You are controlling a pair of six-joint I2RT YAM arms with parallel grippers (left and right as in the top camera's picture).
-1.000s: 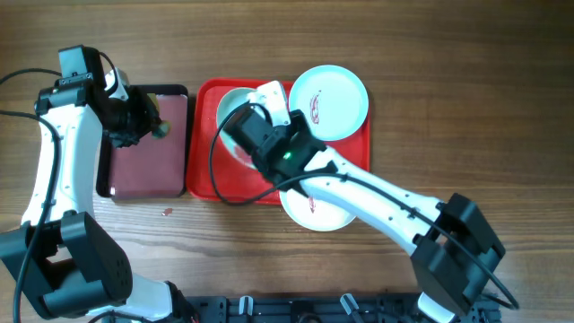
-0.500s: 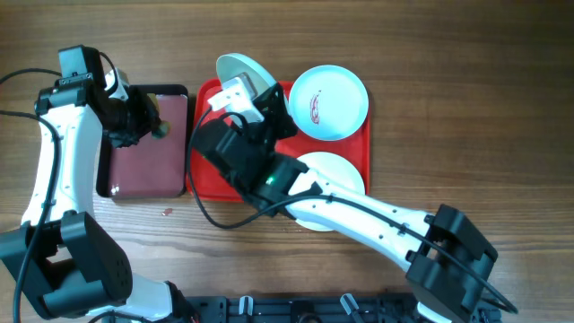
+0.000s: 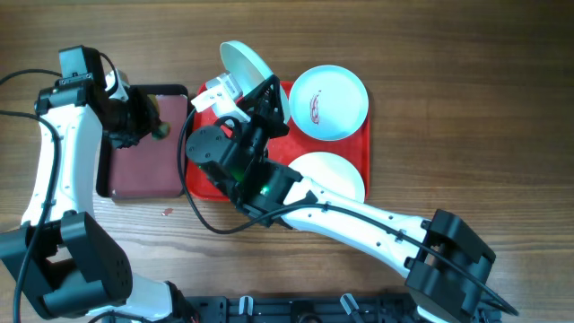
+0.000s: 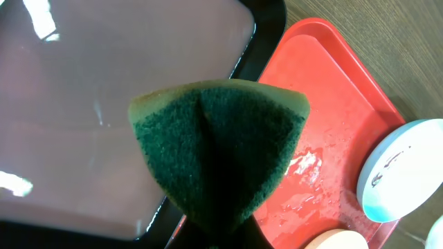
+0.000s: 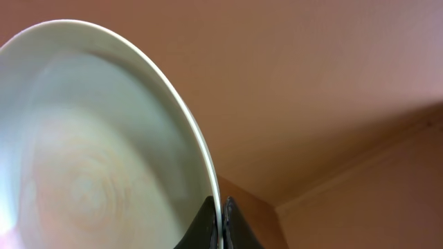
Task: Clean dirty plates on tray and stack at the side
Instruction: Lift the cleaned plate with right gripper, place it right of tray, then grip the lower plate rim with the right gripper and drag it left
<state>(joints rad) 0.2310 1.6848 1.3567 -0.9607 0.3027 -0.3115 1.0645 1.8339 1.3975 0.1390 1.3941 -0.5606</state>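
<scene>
My right gripper will swing to the right in the overhead view, lower its plate there and release it, since the table past the smeared plate is clear.
My right gripper (image 3: 256, 90) is shut on the rim of a white plate (image 3: 244, 65) and holds it tilted up on edge over the back left of the red tray (image 3: 203, 179). In the right wrist view the plate (image 5: 90, 138) fills the left, its rim pinched between my fingers. A second plate (image 3: 328, 102) with a dark red smear lies at the tray's back right. A third plate (image 3: 334, 176) lies at the front right, partly under my right arm. My left gripper (image 3: 148, 121) is shut on a green sponge (image 4: 218, 145) over the maroon tray (image 3: 143, 161).
The dark maroon black-rimmed tray (image 4: 83, 111) sits left of the red tray (image 4: 325, 117), holding a film of liquid. The red tray's floor is wet. Bare wooden table lies right of and behind the trays.
My right arm has lifted the plate off the red tray's left side, tipped it on edge and swung it back. The third plate is partly uncovered. The left arm has not moved.
</scene>
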